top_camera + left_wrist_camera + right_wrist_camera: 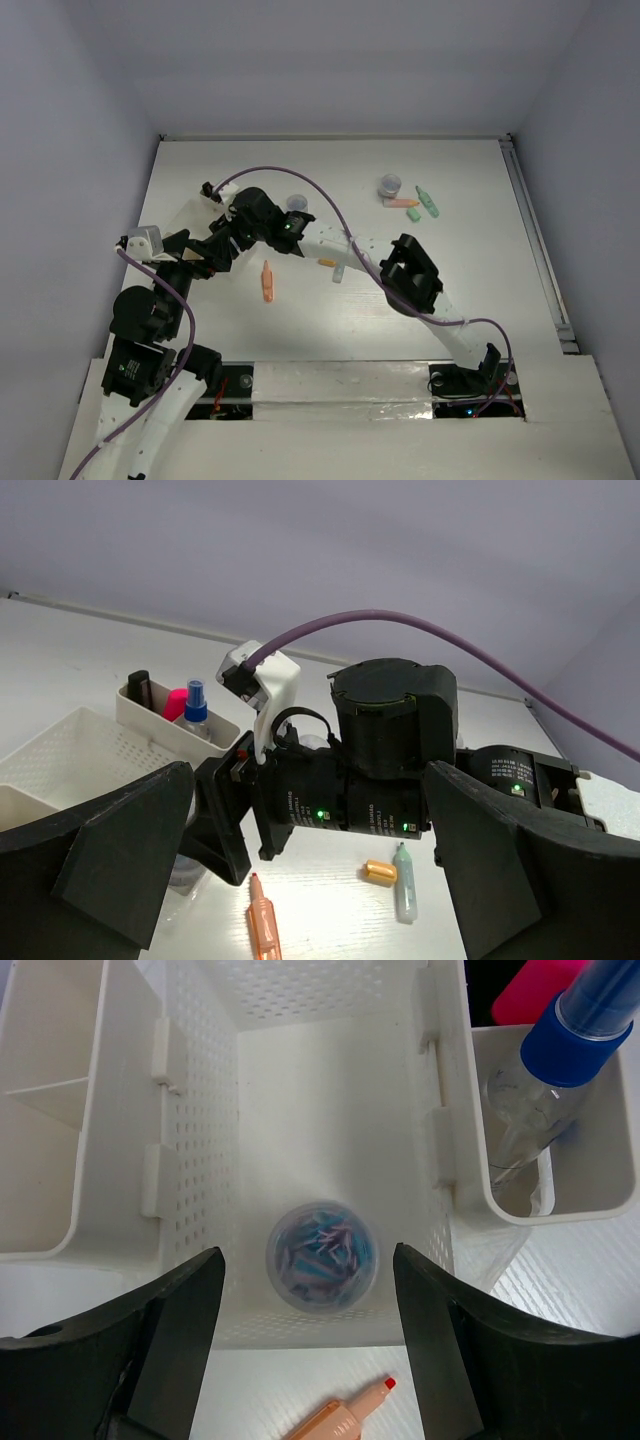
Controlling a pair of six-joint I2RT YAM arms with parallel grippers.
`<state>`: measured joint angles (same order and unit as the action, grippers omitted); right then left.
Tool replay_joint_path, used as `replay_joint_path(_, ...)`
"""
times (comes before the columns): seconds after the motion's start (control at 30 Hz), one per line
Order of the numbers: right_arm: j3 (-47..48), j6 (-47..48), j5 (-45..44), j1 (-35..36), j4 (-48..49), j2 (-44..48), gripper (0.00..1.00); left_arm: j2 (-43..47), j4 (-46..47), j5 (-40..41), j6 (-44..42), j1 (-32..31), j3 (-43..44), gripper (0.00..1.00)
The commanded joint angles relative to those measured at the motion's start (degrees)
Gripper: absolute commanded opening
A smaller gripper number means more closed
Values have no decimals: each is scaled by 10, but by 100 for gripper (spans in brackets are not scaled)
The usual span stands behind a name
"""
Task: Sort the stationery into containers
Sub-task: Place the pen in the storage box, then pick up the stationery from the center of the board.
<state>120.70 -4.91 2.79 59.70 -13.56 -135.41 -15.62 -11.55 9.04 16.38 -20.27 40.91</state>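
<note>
My left gripper is going to swing to the clear jar (297, 203) and down, because the jar stands outside the bins, outward of my left gripper and to its right in the top view.
The white bins (200, 1110) lie under my right gripper (308, 1260), which is open and empty. A round clear jar (322, 1255) with blue and purple bits stands in the middle bin, between and below the jaws. The bin to the right holds a blue-capped clear bottle (560, 1045) and a pink highlighter (540, 988). My left gripper (320, 900) is open and empty, facing the right gripper's body (330, 800). An orange highlighter (263, 925) lies on the table by the bins (70, 750); it also shows in the top view (267, 282).
An orange cap (381, 871) and a pale green marker (405, 885) lie together right of the highlighter. At the far right a second jar (389, 185), an orange marker (400, 202) and green pieces (428, 203) lie together. Both arms cross over the bins in the top view.
</note>
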Motion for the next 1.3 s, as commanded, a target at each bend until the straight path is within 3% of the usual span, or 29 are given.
replay_joint_path(0.0, 23, 2, 2, 6, 21, 23, 74, -5, 22, -2, 0, -4, 3, 98)
replay_joint_path(0.23, -16, -12, 13, 6, 58, 82, 76, -25, 22, 2, 7, -4, 5, 98)
replay_joint_path(0.37, -117, -15, -23, 6, 104, 175, 75, -56, 31, -14, 23, 2, 11, 97)
replay_joint_path(0.5, -289, -13, -115, 6, 129, 297, 72, -107, 66, -56, 55, 2, 29, 94)
replay_joint_path(0.63, -439, -40, -151, -29, 122, 420, 61, -246, 158, -199, 109, 2, 37, 93)
replay_joint_path(0.7, -498, -69, -170, -59, 112, 488, 60, -291, 194, -220, 137, -15, 33, 92)
replay_joint_path(0.87, -689, -148, -140, -146, 121, 628, 61, -417, 206, -53, 113, -100, 85, 91)
replay_joint_path(0.97, -746, -155, -136, -155, 129, 667, 63, -500, 181, -4, 90, -137, 125, 90)
replay_joint_path(1.27, -785, -163, -110, -173, 163, 684, 72, -725, 124, 122, 33, -151, 253, 90)
